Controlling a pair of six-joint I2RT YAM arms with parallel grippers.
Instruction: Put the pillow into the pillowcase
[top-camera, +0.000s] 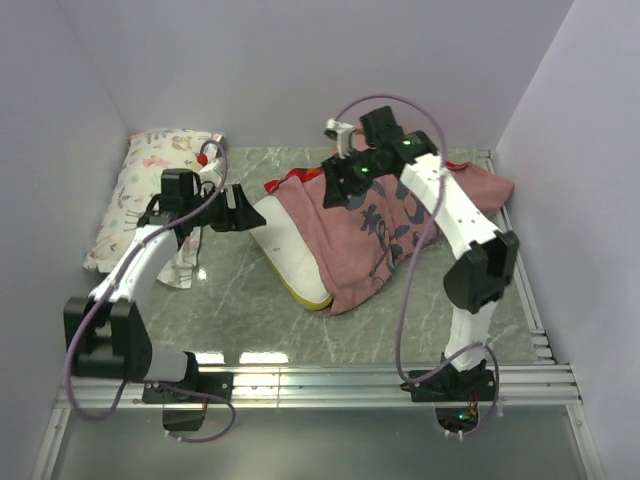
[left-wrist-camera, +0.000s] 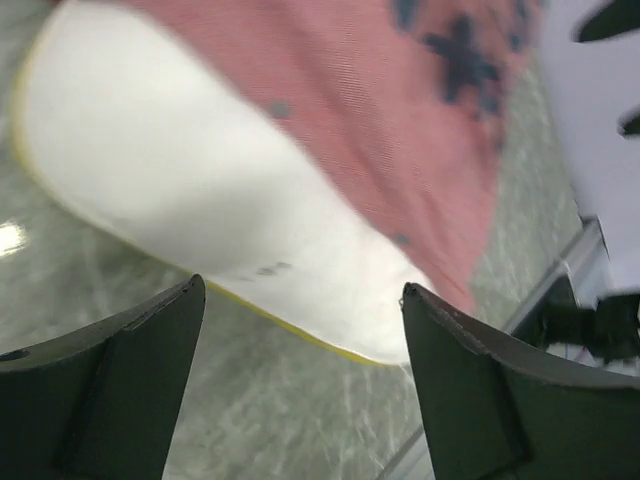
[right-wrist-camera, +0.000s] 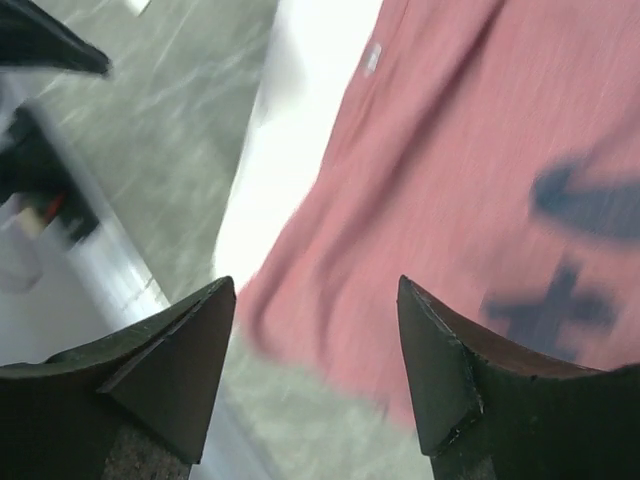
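Observation:
The pillow's end still lies bare outside the pillowcase (top-camera: 385, 225), so my left gripper moves down next onto the far part of its exposed edge (top-camera: 262, 243) and closes.
The cream pillow (top-camera: 292, 252) with its yellow edge band lies mid-table, its near-left end bare. The pillowcase (top-camera: 385, 225), dull pink side with dark calligraphy up, is draped over the rest of it, and a red edge (top-camera: 290, 180) shows at the back. My left gripper (top-camera: 250, 212) is open and empty just left of the bare end. In the left wrist view (left-wrist-camera: 302, 287) it hovers over the pillow (left-wrist-camera: 190, 170) and pillowcase (left-wrist-camera: 400, 100). My right gripper (top-camera: 333, 188) is open above the pillowcase's back-left part. In the right wrist view (right-wrist-camera: 316, 282) it is above the pillowcase (right-wrist-camera: 460, 150) and pillow (right-wrist-camera: 300, 120).
A white pillow with pastel animal print (top-camera: 145, 190) lies at the back left against the wall, under the left arm. Walls close in on three sides. An aluminium rail (top-camera: 350, 380) runs along the front edge, and more rails (top-camera: 533, 300) along the right.

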